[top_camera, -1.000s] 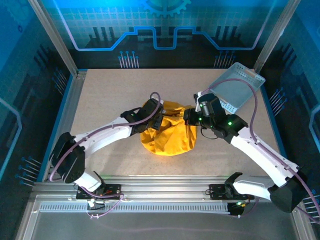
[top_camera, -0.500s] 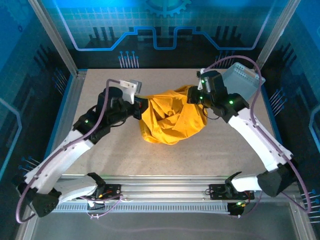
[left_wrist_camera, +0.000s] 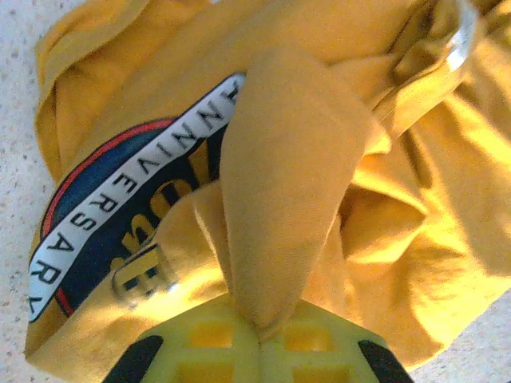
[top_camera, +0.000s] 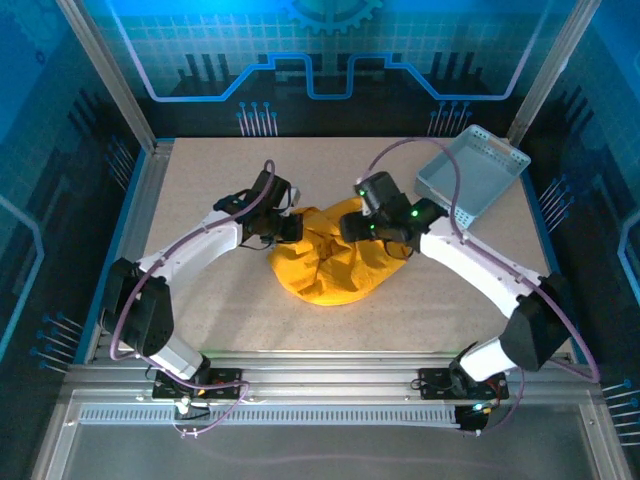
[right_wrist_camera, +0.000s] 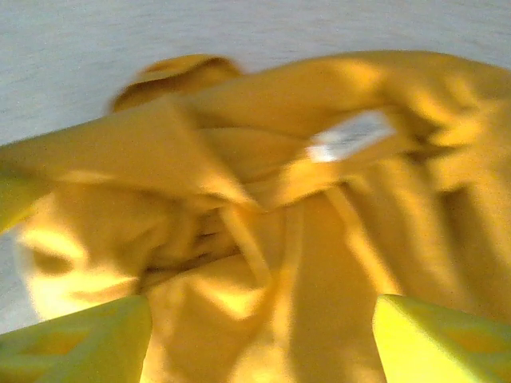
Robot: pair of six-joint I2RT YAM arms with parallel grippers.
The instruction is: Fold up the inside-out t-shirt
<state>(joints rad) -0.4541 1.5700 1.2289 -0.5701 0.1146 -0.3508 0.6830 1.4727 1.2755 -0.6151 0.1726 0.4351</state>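
Observation:
Outward and away from the heap's crumpled middle, my left gripper needs to draw the narrow fold (top_camera: 303,218) (left_wrist_camera: 279,191) toward the bare tabletop and release it, because the cloth lies bunched.
The inside-out t-shirt (top_camera: 335,268) lies as a crumpled mustard-yellow heap in the middle of the table. My left gripper (top_camera: 291,228) sits at the heap's left edge. In the left wrist view it (left_wrist_camera: 259,341) is shut on a narrow fold of the t-shirt (left_wrist_camera: 287,167), and the dark navy round print (left_wrist_camera: 112,219) with dark lettering on a white band shows to the left. My right gripper (top_camera: 352,232) is over the heap's upper right. In the right wrist view it (right_wrist_camera: 255,351) is open, the fingers (right_wrist_camera: 76,343) wide apart over loose cloth (right_wrist_camera: 263,239), and a white label (right_wrist_camera: 351,134) shows.
A pale blue-grey perforated basket (top_camera: 470,178) stands at the back right of the table, behind the right arm. Bare tabletop (top_camera: 220,300) surrounds the heap at the front and the left. Metal frame rails border the table.
Half a second ago both grippers were shut on the crumpled shirt. Now the right arm has come in lower, and the right gripper has opened and let go.

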